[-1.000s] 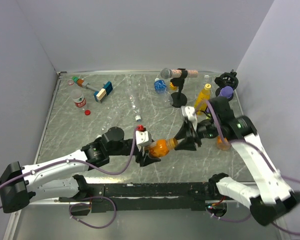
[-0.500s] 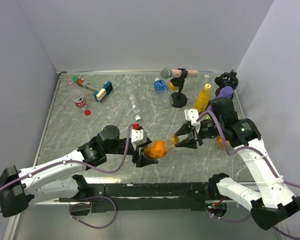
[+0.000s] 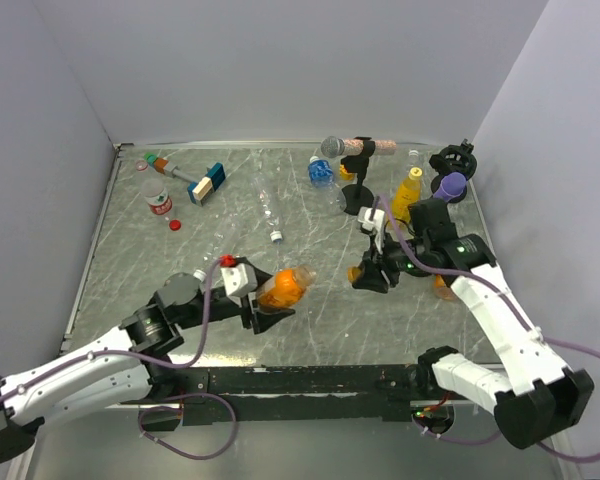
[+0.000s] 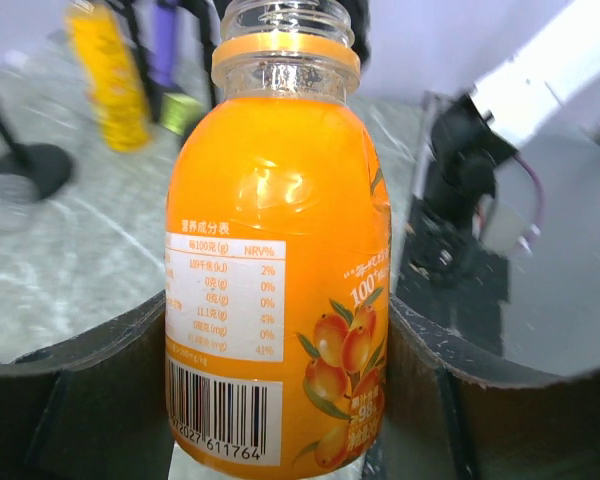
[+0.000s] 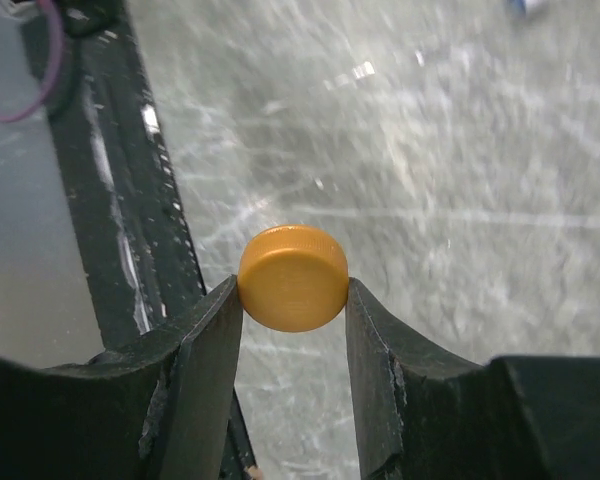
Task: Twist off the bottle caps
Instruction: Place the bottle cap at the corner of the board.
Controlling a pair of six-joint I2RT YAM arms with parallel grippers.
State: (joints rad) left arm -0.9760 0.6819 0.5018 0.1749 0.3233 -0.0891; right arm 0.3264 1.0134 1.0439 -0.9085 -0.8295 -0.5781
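Observation:
My right gripper should go left in the top view and release over the bare tabletop spot by the red cap.
My left gripper (image 3: 266, 302) is shut on a squat orange bottle (image 3: 281, 287) and holds it above the table, tilted, neck toward the right. In the left wrist view the bottle (image 4: 280, 250) fills the space between the fingers, and its threaded neck (image 4: 286, 18) is open with no cap on it. My right gripper (image 3: 366, 272) is apart from the bottle, to its right. It is shut on an orange ribbed cap (image 5: 293, 278), pinched between the fingertips above the table.
A yellow bottle (image 3: 408, 193) (image 3: 322, 172) and a grey microphone on a stand (image 3: 332, 147) stand at the back, where a blue-labelled bottle lies on its side. A purple microphone (image 3: 450, 184) is far right. A red-labelled bottle (image 3: 158, 200), a red cap (image 3: 174, 224) and a blue-and-tan block (image 3: 207, 183) lie far left.
The orange cap has come off the bottle. My left gripper drew back to the left with the bottle; my right gripper stayed shut on the cap as the two separated.

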